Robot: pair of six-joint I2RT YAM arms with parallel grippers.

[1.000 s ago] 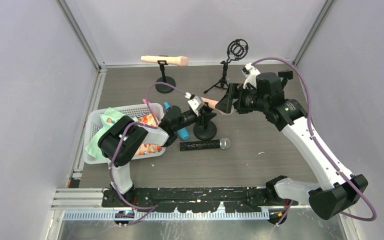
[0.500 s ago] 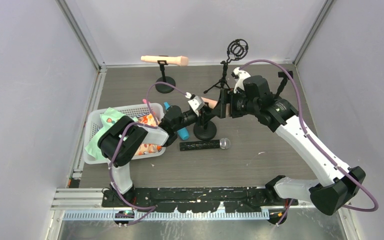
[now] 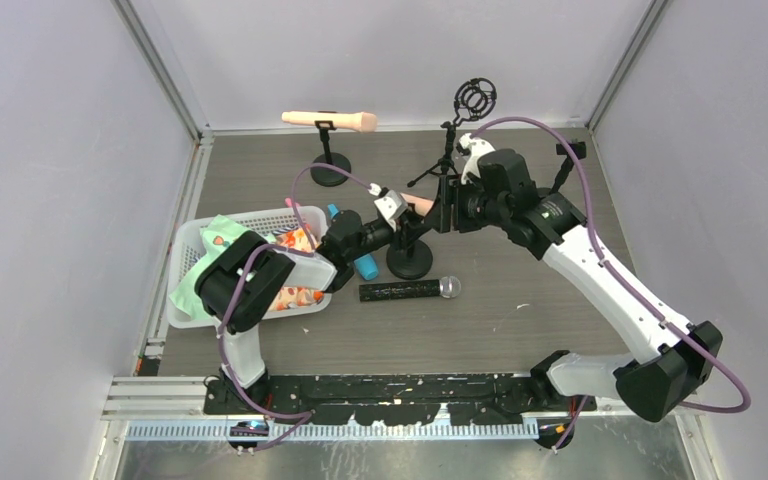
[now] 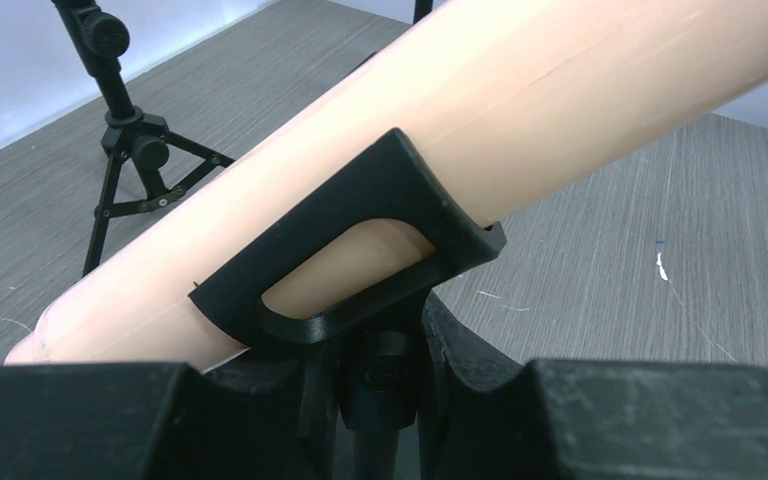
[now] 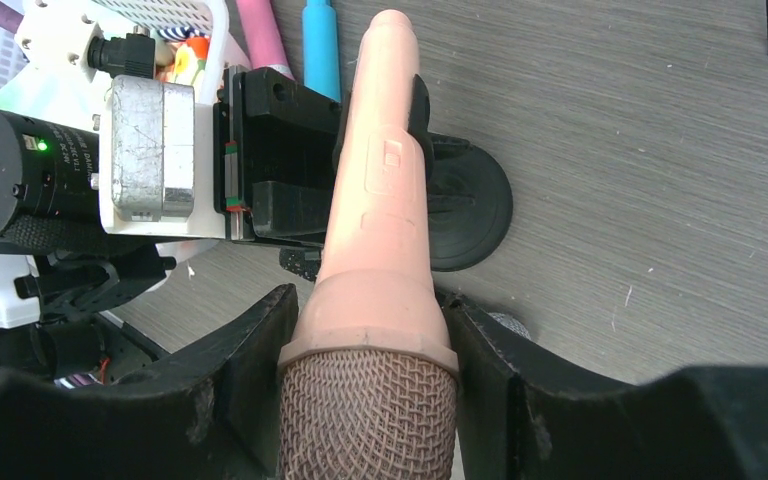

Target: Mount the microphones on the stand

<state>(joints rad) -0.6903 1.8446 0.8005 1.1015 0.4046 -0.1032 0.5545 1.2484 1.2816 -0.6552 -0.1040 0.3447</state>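
The microphone already lies in the clip (image 4: 360, 240), so my left gripper will next carry the stand outward and release its post on the open tabletop beside the back stand.
A peach-beige microphone (image 5: 380, 190) lies in the black clip (image 4: 360, 240) of a round-base stand (image 3: 410, 262). My right gripper (image 5: 368, 370) is shut on its mesh head; in the top view it (image 3: 444, 212) is just right of the clip. My left gripper (image 4: 388, 385) is shut on the stand's post just under the clip, and shows in the top view (image 3: 402, 228). A second peach microphone (image 3: 330, 120) sits clipped on the back stand (image 3: 330, 172). The black microphone (image 3: 410, 289) lies on the table. The blue microphone (image 3: 364, 266) lies partly under my left arm.
A white basket (image 3: 260, 214) with cloths stands at the left. A tripod stand with a ring mount (image 3: 474, 100) stands at the back, close behind my right wrist. A pink stick (image 5: 260, 30) lies next to the blue microphone (image 5: 320, 40).
My right gripper has closed on the peach microphone's head. My left gripper has stayed on the stand's post.
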